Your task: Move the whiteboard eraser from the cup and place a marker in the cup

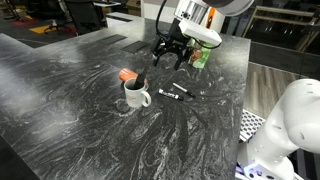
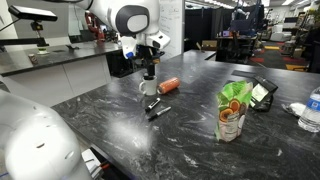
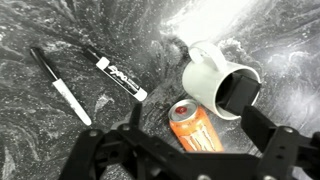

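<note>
The eraser's end clears the mug's rim below my gripper and to its right in the wrist view, so I will move that way and go down around it.
The white mug (image 1: 135, 97) stands on the dark marbled table, and the black whiteboard eraser (image 1: 140, 83) sticks out of its mouth. In the wrist view the mug (image 3: 208, 75) and the eraser (image 3: 240, 94) lie at the upper right. Two markers (image 3: 118, 75) (image 3: 62, 86) lie on the table beside the mug; they also show in an exterior view (image 1: 181, 91) (image 1: 168, 97). My gripper (image 1: 168, 55) is open and empty, and hangs above the table apart from the mug. Its fingers (image 3: 200, 138) frame the orange can and the mug's mouth.
An orange drink can (image 3: 192, 126) lies on its side next to the mug. A green snack bag (image 2: 233, 110) stands on the table, with a black device (image 2: 262, 92) and a water bottle (image 2: 312, 110) beyond it. The table edge (image 1: 240, 130) is near a white robot part.
</note>
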Available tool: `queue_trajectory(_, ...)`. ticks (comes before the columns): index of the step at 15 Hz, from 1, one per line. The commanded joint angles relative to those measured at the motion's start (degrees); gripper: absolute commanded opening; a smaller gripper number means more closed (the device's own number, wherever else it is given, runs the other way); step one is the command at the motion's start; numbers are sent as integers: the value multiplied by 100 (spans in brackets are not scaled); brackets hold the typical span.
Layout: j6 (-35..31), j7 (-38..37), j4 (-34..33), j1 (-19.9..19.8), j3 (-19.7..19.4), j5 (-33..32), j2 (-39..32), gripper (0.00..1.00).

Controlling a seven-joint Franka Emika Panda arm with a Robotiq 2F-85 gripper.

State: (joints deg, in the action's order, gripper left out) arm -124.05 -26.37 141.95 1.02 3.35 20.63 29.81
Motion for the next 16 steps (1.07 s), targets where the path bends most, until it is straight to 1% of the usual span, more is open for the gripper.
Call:
queue_trajectory(1,-354,-163,-273,27,107,384,-574,100)
queue_trajectory(8,-533,-182,-620,194,140,820,-1300,100)
queue_trajectory(11,-693,-74,-760,312,124,1105,-1511,100)
queue_trajectory(16,-686,-39,-964,399,119,1365,-1786,100)
